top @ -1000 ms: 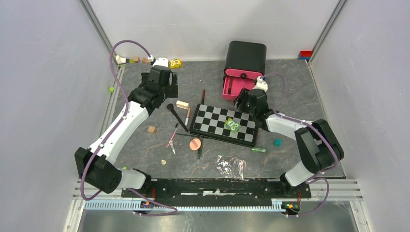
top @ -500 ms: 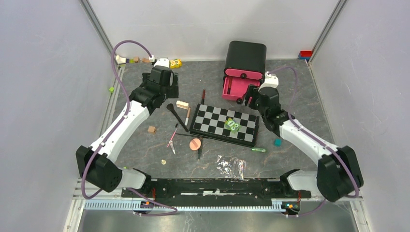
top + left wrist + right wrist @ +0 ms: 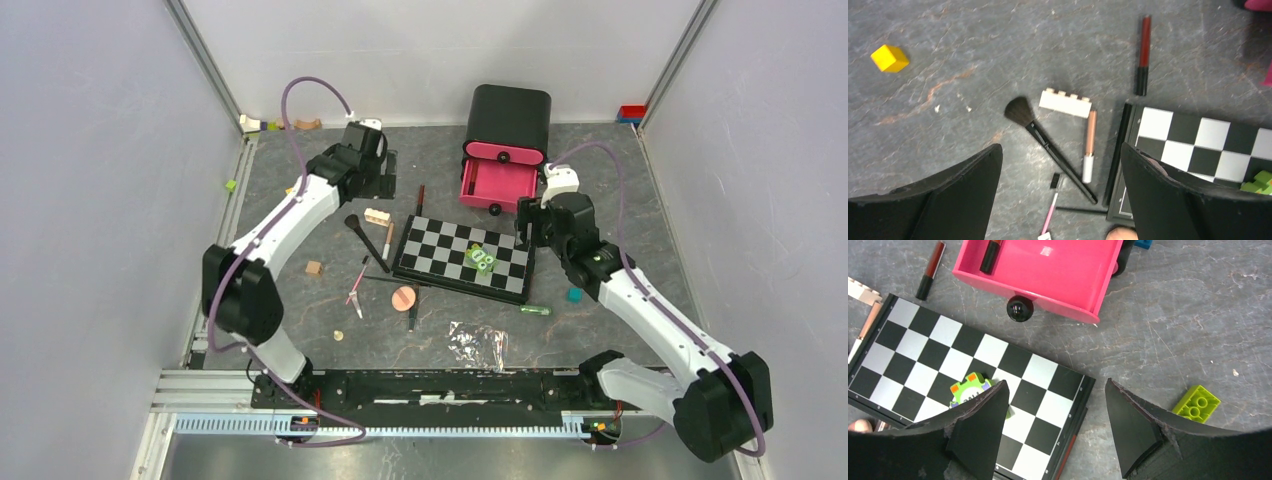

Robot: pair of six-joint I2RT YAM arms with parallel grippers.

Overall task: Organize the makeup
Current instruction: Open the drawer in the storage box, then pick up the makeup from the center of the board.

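Note:
My left gripper will go down and to the right in the top view onto the red-and-black lip gloss tube's middle, as it lies below the gripper on that side.
The makeup lies left of the chequered board (image 3: 465, 258). It includes a black long-handled brush (image 3: 1048, 147), a rose-gold and white tube (image 3: 1089, 147), a red-and-black lip gloss tube, a pink pencil (image 3: 1052, 215), a thin dark pencil (image 3: 395, 281) and a peach puff (image 3: 404, 298). A green tube (image 3: 535, 310) rests by the board's near right corner. My left gripper (image 3: 1060, 148) hovers open high over the brush handle. My right gripper (image 3: 1056, 385) hangs open over the board's right corner, just in front of the open pink drawer (image 3: 1048, 270), which holds a dark tube (image 3: 989, 255).
The drawer belongs to a black organizer box (image 3: 510, 120) at the back. A white brick (image 3: 1065, 102), yellow cube (image 3: 890, 58), lime brick (image 3: 1196, 403), teal cube (image 3: 574, 294), tan cube (image 3: 314, 268) and crumpled plastic wrap (image 3: 477, 343) lie around. Green tokens (image 3: 968, 390) sit on the board.
My left arm has swung right, bringing its gripper over the brush area. My right arm has stretched out rightward and its gripper has drawn back slightly from the drawer.

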